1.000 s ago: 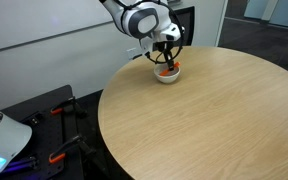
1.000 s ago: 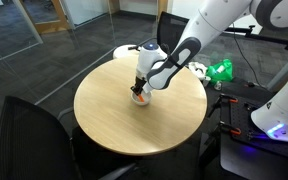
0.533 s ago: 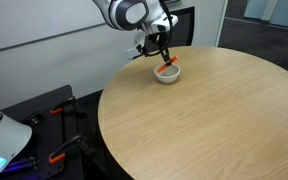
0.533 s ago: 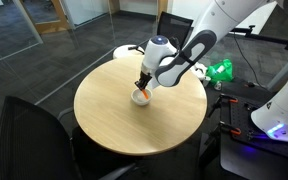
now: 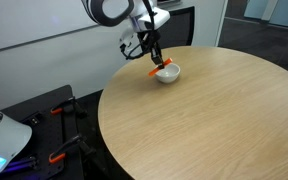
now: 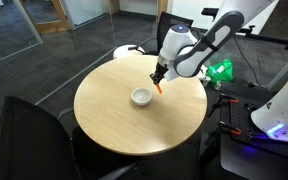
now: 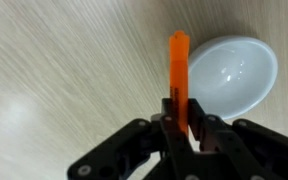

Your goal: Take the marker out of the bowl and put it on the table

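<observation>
My gripper moves to the left in the wrist view next, down to the bare tabletop, and releases the marker [image 7: 178, 75], since it still hangs by the bowl's rim.
My gripper [image 7: 181, 118] is shut on the orange marker [image 7: 178, 75] and holds it in the air above the table [image 7: 54, 70]. The marker hangs from the jaws in both exterior views [image 5: 155, 68] [image 6: 159, 86]. The small white bowl [image 5: 166, 73] [image 6: 141, 96] [image 7: 234, 75] is empty and stands on the tan wood-grain table [image 5: 204, 120] [image 6: 124, 125]. In the wrist view the marker's tip points past the bowl's left rim, over bare table. The gripper [image 5: 149, 52] [image 6: 160, 75] is beside the bowl, raised above it.
A dark chair [image 6: 34, 140] stands at the near edge of the table. Another chair [image 5: 179, 25] is behind the table. A green object [image 6: 220, 70] and robot equipment [image 6: 279, 115] sit to the side. Carpeted floor surrounds the round table.
The gripper has lifted the marker out of the bowl and moved it up and sideways away from the bowl. The bowl stays in place, now empty.
</observation>
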`<state>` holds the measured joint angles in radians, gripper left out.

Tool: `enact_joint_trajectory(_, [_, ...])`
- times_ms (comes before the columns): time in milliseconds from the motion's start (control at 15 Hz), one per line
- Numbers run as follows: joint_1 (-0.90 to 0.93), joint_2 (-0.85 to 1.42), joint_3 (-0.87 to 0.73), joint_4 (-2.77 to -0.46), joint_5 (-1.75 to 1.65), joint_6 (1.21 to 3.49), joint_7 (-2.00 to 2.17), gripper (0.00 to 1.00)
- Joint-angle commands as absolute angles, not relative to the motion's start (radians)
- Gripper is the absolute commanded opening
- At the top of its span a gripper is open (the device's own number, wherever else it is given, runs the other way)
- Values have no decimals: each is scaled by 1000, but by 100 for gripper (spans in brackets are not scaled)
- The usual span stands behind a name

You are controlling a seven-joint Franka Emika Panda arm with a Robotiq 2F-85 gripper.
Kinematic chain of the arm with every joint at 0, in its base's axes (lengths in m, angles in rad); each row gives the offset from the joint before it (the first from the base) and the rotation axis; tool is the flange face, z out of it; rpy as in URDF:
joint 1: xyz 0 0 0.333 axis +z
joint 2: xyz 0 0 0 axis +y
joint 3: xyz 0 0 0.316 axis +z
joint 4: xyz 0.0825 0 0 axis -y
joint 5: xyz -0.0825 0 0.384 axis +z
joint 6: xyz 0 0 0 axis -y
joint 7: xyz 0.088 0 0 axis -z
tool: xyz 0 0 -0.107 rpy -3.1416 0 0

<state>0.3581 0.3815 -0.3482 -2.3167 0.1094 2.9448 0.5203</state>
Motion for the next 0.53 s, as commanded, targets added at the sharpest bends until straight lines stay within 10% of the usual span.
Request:
enact_joint_trajectory(0, [259,284,-291,-2413,127,2936,511,5])
enact_joint_trajectory(467, [-31,325,-81,-2380,314,2892,362,5])
